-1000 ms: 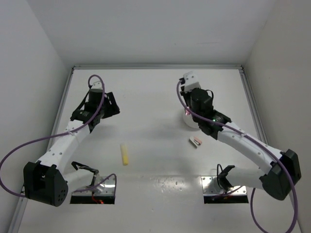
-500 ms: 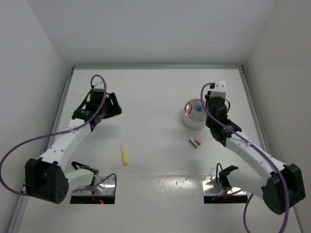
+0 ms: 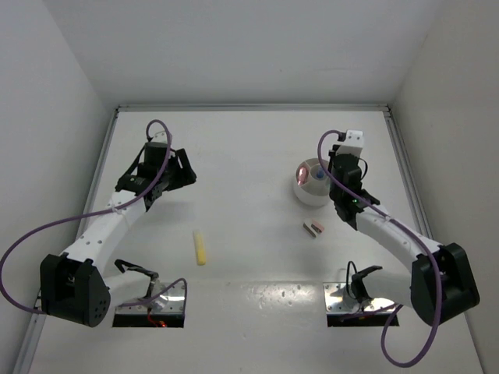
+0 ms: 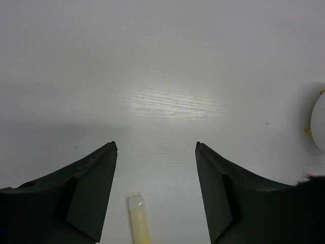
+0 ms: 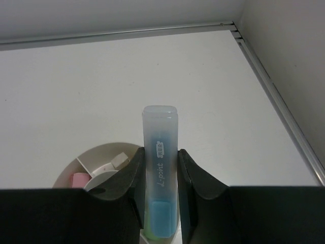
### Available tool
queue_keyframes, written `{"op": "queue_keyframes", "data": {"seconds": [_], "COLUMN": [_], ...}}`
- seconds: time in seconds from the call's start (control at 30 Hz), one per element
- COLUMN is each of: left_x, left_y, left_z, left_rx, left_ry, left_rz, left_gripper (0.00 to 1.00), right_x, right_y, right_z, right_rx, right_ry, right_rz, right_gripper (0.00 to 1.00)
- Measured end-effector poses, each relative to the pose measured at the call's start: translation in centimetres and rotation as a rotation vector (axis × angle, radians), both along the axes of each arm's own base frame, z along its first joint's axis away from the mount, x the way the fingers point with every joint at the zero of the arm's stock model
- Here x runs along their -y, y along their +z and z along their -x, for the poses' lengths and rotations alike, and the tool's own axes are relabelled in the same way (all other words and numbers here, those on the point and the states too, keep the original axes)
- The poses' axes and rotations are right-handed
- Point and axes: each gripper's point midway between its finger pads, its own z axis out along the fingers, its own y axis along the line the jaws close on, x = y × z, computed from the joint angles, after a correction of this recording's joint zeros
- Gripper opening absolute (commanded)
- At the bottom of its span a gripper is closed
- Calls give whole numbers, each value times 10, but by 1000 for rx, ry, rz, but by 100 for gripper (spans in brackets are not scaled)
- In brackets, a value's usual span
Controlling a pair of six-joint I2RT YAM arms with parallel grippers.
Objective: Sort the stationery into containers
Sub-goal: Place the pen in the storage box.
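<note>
The blue highlighter stick will go down slightly with my right gripper over the dish's outer section, and I will let go of it there.
My right gripper is shut on a blue highlighter stick with a clear cap, held upright over the right edge of the round white divided dish. The dish holds a pink piece and a white piece. In the top view the dish sits just left of my right gripper. My left gripper is open above the table, with a yellow stick lying below, between its jaws. The yellow stick and a small brown-pink block lie on the table.
White walls enclose the table, with a metal rail along the back and right edges. The dish's rim shows at the right edge of the left wrist view. My left gripper hangs over the left half of the table.
My right arm has swung from above the dish's far left side to its right side, carrying the blue highlighter. The left arm has barely moved.
</note>
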Motion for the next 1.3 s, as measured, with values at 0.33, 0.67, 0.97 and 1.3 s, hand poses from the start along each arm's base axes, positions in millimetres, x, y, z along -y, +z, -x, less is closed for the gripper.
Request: {"op": "queue_keyframes", "data": {"seconds": [0.33, 0.67, 0.97, 1.3], "left_x": [1, 1, 1, 1], "left_y": [-1, -1, -1, -1], "left_z": [-1, -1, -1, -1], "left_rx": [-1, -1, -1, -1], "left_ry": [-2, -2, -2, -2], "left_rz": [1, 1, 1, 1], "left_gripper": [69, 69, 69, 69], "right_x": [3, 3, 6, 7], "right_y": [-18, -46, -53, -66], "right_z": [-4, -8, -8, -6], "right_rx": [-3, -38, -39, -85], "right_ry": [-5, -15, -34, -30], "right_rz": [-3, -8, -44, -73], "right_gripper": [0, 0, 0, 29]}}
